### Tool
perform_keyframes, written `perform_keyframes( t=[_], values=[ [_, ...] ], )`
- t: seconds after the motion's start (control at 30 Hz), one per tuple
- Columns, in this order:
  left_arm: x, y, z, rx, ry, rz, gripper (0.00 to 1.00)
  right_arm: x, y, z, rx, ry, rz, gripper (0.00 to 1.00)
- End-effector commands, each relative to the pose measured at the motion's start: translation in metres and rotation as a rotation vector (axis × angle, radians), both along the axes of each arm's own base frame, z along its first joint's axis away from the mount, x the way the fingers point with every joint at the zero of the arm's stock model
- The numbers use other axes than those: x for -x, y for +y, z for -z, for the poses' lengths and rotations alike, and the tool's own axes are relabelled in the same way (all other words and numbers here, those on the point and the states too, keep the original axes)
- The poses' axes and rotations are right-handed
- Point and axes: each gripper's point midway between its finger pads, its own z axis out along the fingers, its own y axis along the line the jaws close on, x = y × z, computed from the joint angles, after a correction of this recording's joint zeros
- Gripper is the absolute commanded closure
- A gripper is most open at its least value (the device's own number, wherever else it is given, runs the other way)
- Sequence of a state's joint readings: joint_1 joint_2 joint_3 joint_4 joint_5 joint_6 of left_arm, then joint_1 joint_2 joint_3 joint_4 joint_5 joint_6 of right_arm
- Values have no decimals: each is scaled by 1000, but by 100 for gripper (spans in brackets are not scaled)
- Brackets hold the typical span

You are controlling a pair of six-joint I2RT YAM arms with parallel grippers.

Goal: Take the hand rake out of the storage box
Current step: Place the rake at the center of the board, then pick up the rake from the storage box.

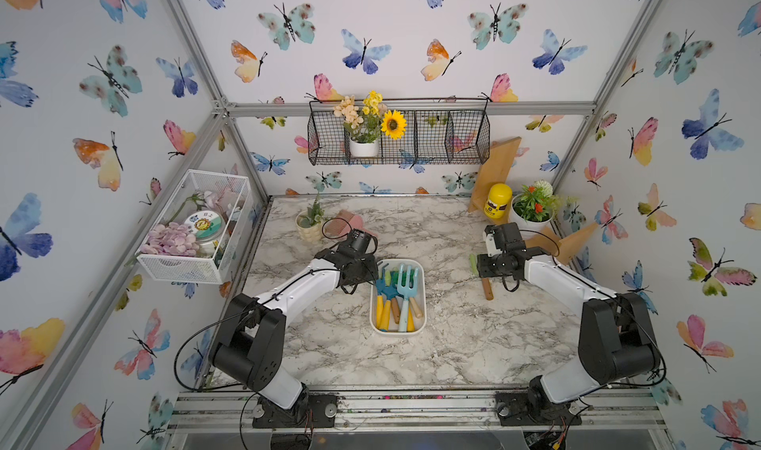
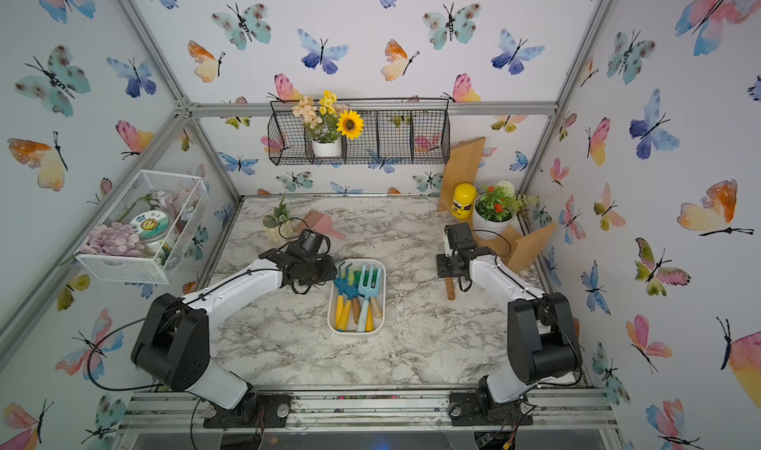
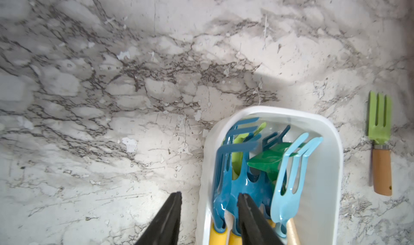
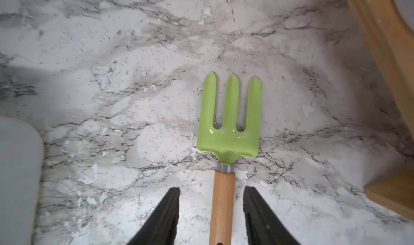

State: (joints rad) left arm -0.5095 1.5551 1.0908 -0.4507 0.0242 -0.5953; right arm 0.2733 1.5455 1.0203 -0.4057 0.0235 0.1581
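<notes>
Next, the right gripper swings back over the box and comes down astride the handle, since the pale blue fork's handle (image 1: pixel 405 312) lies atop the other tools, back from and below it.
The white storage box (image 1: pixel 397 332) (image 2: pixel 356 332) sits mid-table, holding several hand tools: blue rakes (image 3: pixel 233 165) with yellow handles, a pale blue fork (image 1: pixel 407 281) and green pieces. A light green hand rake (image 4: pixel 230 131) (image 1: pixel 487 289) with a wooden handle lies flat on the marble to the right of the box. My right gripper (image 4: pixel 212 188) is open, its fingers either side of that handle without touching it. My left gripper (image 3: pixel 209 194) is open astride the box's left wall (image 3: pixel 201 187), one finger over the blue rakes and one over the table.
At the back left stand a small plant pot (image 1: pixel 309 225) and a pink dustpan (image 1: pixel 346 223). At the back right are a yellow jar (image 1: pixel 497 201), a white flowerpot (image 1: pixel 533 213) and wooden boards (image 1: pixel 576 240). A black wire basket (image 1: pixel 453 139) and a white mesh basket (image 1: pixel 185 269) hang on the walls.
</notes>
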Motion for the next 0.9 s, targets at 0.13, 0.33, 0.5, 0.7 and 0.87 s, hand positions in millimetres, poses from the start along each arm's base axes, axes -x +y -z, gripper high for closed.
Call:
perform_keyframes(
  t=[0.13, 0.33, 0.5, 0.7, 0.87],
  values=[
    [20, 4, -28, -40, -37, -82, 48, 42, 85, -33, -182, 7, -86, 50],
    [9, 32, -28, -52, -35, -162, 46, 91, 160, -49, -240, 1, -61, 52],
    [8, 50, -20, -33, -17, -212, 46, 124, 200, -36, -226, 9, -6, 52],
    [13, 56, -16, -26, -11, -212, 46, 144, 232, -6, -186, 72, 4, 53],
    [16, 58, -19, -32, -17, -199, 46, 142, 236, 15, -168, 93, 43, 53]
  ],
)
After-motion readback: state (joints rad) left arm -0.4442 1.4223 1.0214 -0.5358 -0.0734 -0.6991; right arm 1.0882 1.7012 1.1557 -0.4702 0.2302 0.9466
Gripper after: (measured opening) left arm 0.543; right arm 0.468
